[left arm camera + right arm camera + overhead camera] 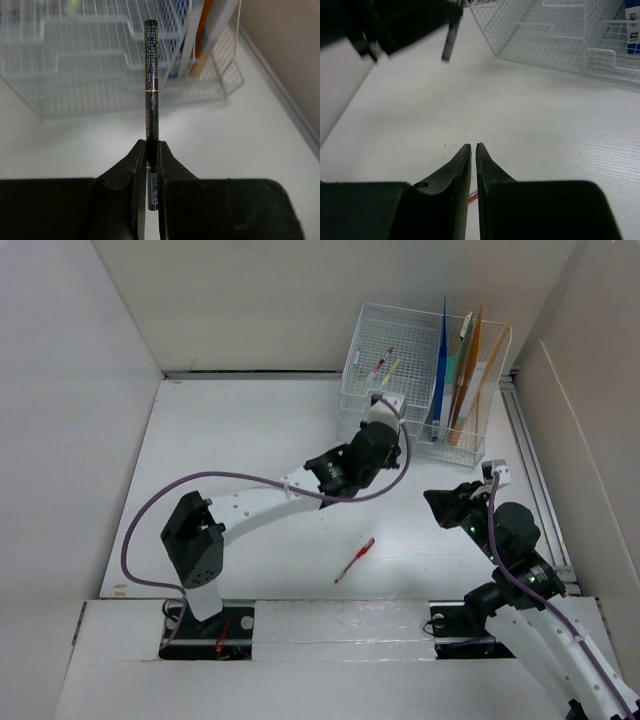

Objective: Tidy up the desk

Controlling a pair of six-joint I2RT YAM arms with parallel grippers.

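Observation:
The flat tray (369, 355) already has pens in it, so my left gripper needs to move outward over it next, beside its small red pen, and let go of the dark pen there.
The desk (230, 440) is a flat white tabletop between white panel walls. My left gripper (378, 435) is out at the front of the white wire-mesh organizer (420, 370). In the left wrist view it (152, 146) is shut on a dark pen (151, 75) that points at the organizer's mesh trays (90, 55). My right gripper (434, 499) hovers over the desk at the right; in the right wrist view it (473, 146) is shut and holds nothing. A red pen (355, 560) lies loose on the desk at the near middle.
The organizer's flat tray holds a few small pens (383, 364). Its upright slots hold blue, orange and tan folders (460, 375). The right wrist view shows the left arm with the dark pen (450, 42) and the organizer (545, 30) beyond it.

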